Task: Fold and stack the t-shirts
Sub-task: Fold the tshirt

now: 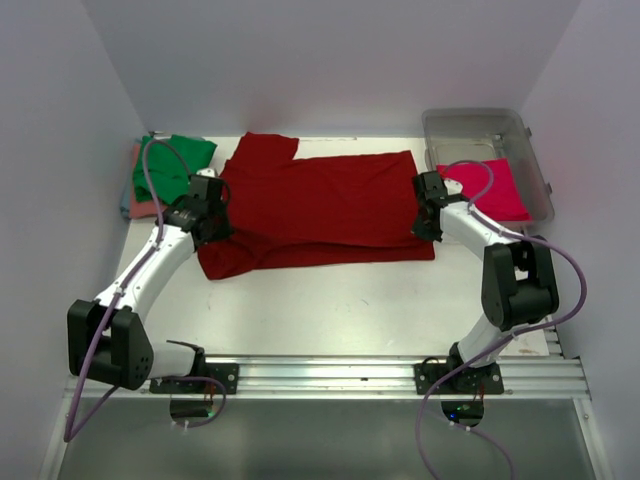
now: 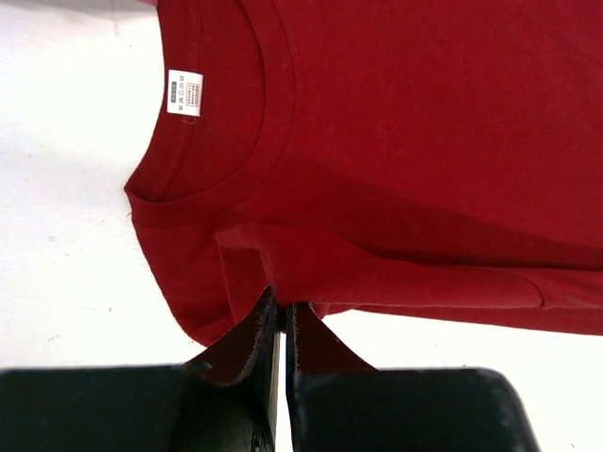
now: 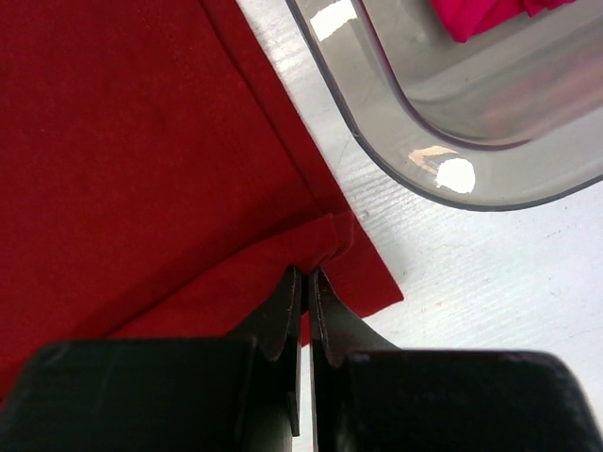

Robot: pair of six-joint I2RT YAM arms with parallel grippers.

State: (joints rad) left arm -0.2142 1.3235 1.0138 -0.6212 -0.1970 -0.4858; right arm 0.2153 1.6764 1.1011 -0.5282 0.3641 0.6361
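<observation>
The fold is narrow, so my left gripper will carry the shirt's edge outward onto the shirt's middle [image 1: 243,197] [image 2: 346,111] beside the collar and let it go.
A large dark red t-shirt [image 1: 320,210] lies spread across the table, its collar [image 2: 212,141] with a white label toward the left. My left gripper [image 1: 222,232] [image 2: 280,306] is shut on a folded-up edge of this shirt just below the collar. At the shirt's near right corner, my right gripper [image 1: 428,235] [image 3: 305,275] is shut on a pinched ridge of the hem. A green t-shirt [image 1: 178,160] lies folded at the back left on top of a salmon pink one [image 1: 134,195]. A bright pinkish-red t-shirt [image 1: 495,190] [image 3: 476,14] lies in the tub.
A clear plastic tub [image 1: 480,122] [image 3: 396,122] stands at the back right, close to the right gripper. Bare white table [image 1: 330,300] runs between the shirt and the arm bases. Walls close in the left, back and right sides.
</observation>
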